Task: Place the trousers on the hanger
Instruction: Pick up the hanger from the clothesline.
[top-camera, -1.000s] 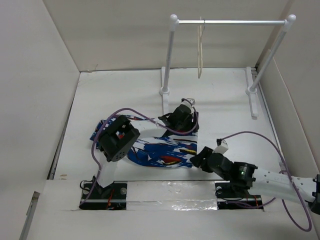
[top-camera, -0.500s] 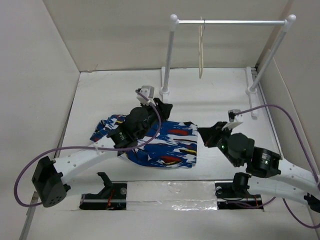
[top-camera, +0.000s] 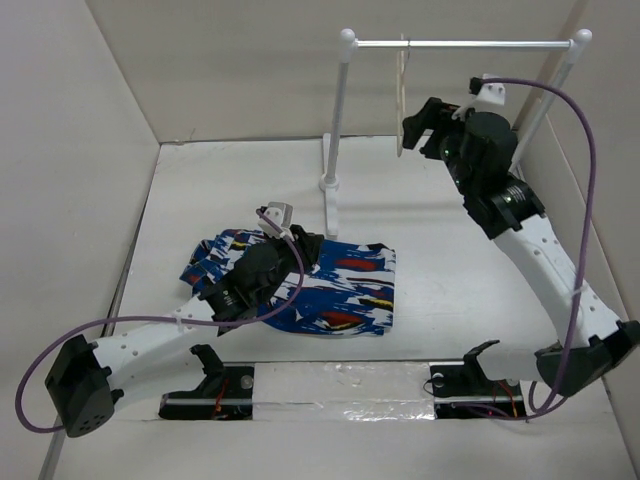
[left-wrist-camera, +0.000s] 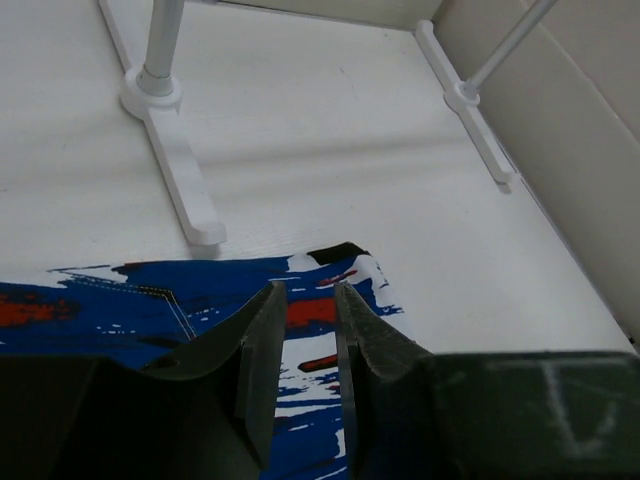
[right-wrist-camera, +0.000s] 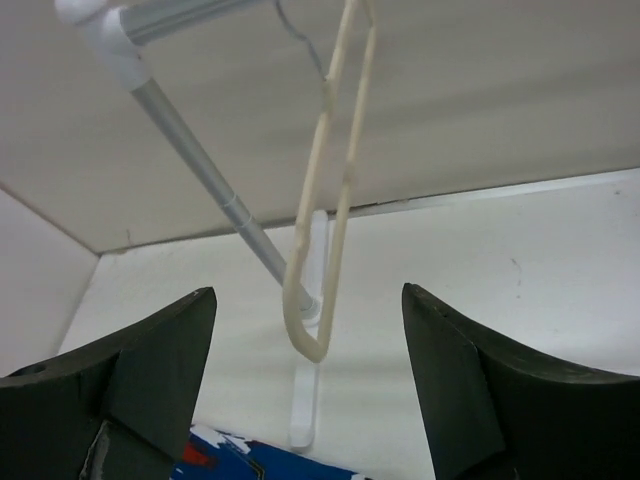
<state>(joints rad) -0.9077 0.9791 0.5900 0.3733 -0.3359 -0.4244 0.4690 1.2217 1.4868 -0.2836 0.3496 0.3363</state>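
Observation:
The hanger's near end (top-camera: 400, 146) (right-wrist-camera: 309, 333) hangs ahead between the spread fingers of my right gripper, so my right gripper will next move outward and toward the left in the top view, onto that end.
The trousers (top-camera: 335, 290), bright blue with white, red and black patches, lie folded flat on the table's near-left part. My left gripper (top-camera: 305, 244) hovers over their far edge. In the left wrist view the gripper (left-wrist-camera: 308, 290) has its jaws narrowly apart with nothing between them and the trousers (left-wrist-camera: 130, 300) below. The cream hanger (top-camera: 401, 105) hangs by its hook from the rack's crossbar. My right gripper (top-camera: 412, 130) is raised just right of it, wide open. In the right wrist view the hanger (right-wrist-camera: 325, 200) hangs ahead between the spread jaws of the gripper (right-wrist-camera: 308, 292), untouched.
The white-poled rack with its metal crossbar (top-camera: 460, 44) stands at the back. Its left foot (left-wrist-camera: 185, 170) reaches to the trousers' far edge, and its right foot (left-wrist-camera: 480, 130) lies by the right wall. Cardboard walls enclose the table on the left, back and right.
My right arm has risen from table level beside the trousers up to the hanger. My left gripper has drawn back a little toward the near side, over the trousers.

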